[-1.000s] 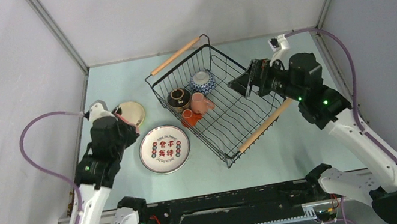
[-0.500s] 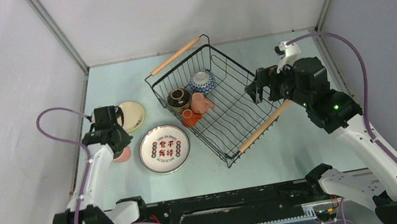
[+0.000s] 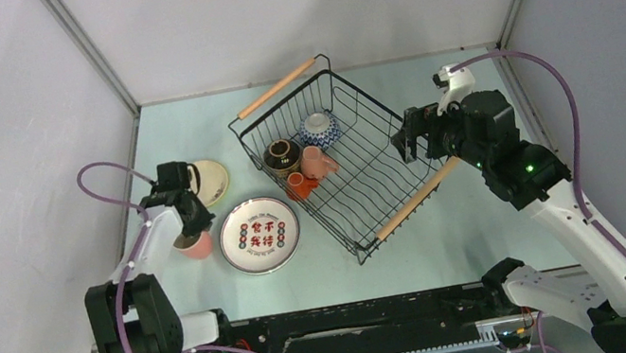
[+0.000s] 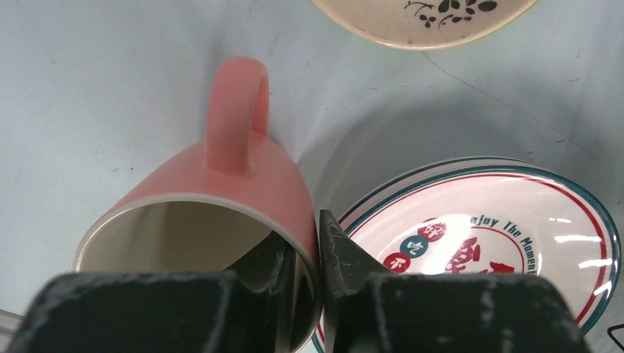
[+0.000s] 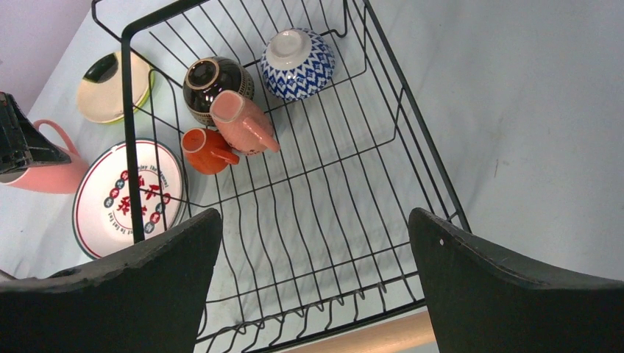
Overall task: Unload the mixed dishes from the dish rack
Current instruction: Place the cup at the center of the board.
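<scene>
The second pink mug (image 3: 316,163) lies below my right gripper and to its left in the top view, so the gripper moves across the rack (image 3: 380,186) and down astride that mug next.
My left gripper (image 3: 190,224) is shut on the wall of a pink mug (image 3: 197,246), one finger inside the rim and one outside (image 4: 313,272). The mug (image 4: 221,184) is low at the table, just left of the green-rimmed plate (image 3: 258,234), with the cream saucer (image 3: 208,181) behind it. The black wire dish rack (image 3: 380,186) holds a blue patterned bowl (image 5: 298,62), a dark brown cup (image 5: 213,84), a second pink mug (image 5: 243,121), upside down, and an orange cup (image 5: 206,149). My right gripper (image 3: 403,137) is open and empty above the rack's right side (image 5: 313,250).
Grey walls close in the table on the left, back and right. The rack's wooden handles lie at its far (image 3: 277,87) and near (image 3: 418,197) ends. The plate (image 4: 500,220) lies close beside the held mug.
My left arm has swung down and lowered the pink mug beside the plate. My right gripper drew back a little to the right over the rack, then stayed still.
</scene>
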`<state>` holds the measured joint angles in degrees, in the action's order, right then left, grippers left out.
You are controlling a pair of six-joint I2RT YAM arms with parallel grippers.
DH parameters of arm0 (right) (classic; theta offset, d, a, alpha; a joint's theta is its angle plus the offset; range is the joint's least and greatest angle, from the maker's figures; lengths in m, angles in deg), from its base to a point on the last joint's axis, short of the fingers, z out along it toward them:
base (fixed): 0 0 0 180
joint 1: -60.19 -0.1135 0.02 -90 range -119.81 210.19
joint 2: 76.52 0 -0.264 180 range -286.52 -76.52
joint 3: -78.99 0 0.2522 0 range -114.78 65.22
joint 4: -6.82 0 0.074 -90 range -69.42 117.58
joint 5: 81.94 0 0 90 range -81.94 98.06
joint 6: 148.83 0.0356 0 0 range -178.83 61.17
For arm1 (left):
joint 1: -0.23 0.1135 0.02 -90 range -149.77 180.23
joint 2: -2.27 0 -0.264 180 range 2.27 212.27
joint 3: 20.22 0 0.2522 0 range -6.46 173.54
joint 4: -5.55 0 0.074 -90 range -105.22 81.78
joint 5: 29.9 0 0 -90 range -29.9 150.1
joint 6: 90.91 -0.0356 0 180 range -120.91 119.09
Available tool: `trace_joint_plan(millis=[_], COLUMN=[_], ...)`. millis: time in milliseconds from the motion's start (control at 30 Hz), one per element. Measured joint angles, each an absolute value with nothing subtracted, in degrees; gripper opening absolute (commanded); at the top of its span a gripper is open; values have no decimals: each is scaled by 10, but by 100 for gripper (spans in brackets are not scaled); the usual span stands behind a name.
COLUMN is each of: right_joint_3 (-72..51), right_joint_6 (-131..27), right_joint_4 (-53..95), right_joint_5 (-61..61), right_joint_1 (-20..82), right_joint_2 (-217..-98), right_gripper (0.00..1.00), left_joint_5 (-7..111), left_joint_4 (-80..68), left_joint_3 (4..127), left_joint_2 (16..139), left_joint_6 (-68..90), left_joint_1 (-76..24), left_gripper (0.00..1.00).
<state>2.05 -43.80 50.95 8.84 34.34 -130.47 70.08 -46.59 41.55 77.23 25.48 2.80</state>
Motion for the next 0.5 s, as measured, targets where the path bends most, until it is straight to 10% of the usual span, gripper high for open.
trace_joint_plan(millis=[300,500], right_joint_3=[17,-31], right_joint_6=[-461,-502], right_joint_4=[511,527], right_joint_5=[96,92], right_joint_1=[343,332], right_joint_2=[-1317,-1357], right_gripper=[100,100], left_joint_5=[695,687], left_joint_4=[-461,-467], left_joint_3=[416,419], left_joint_2=[773,719], left_joint_6=[243,240], left_joint_1=[29,29], left_gripper=[67,80])
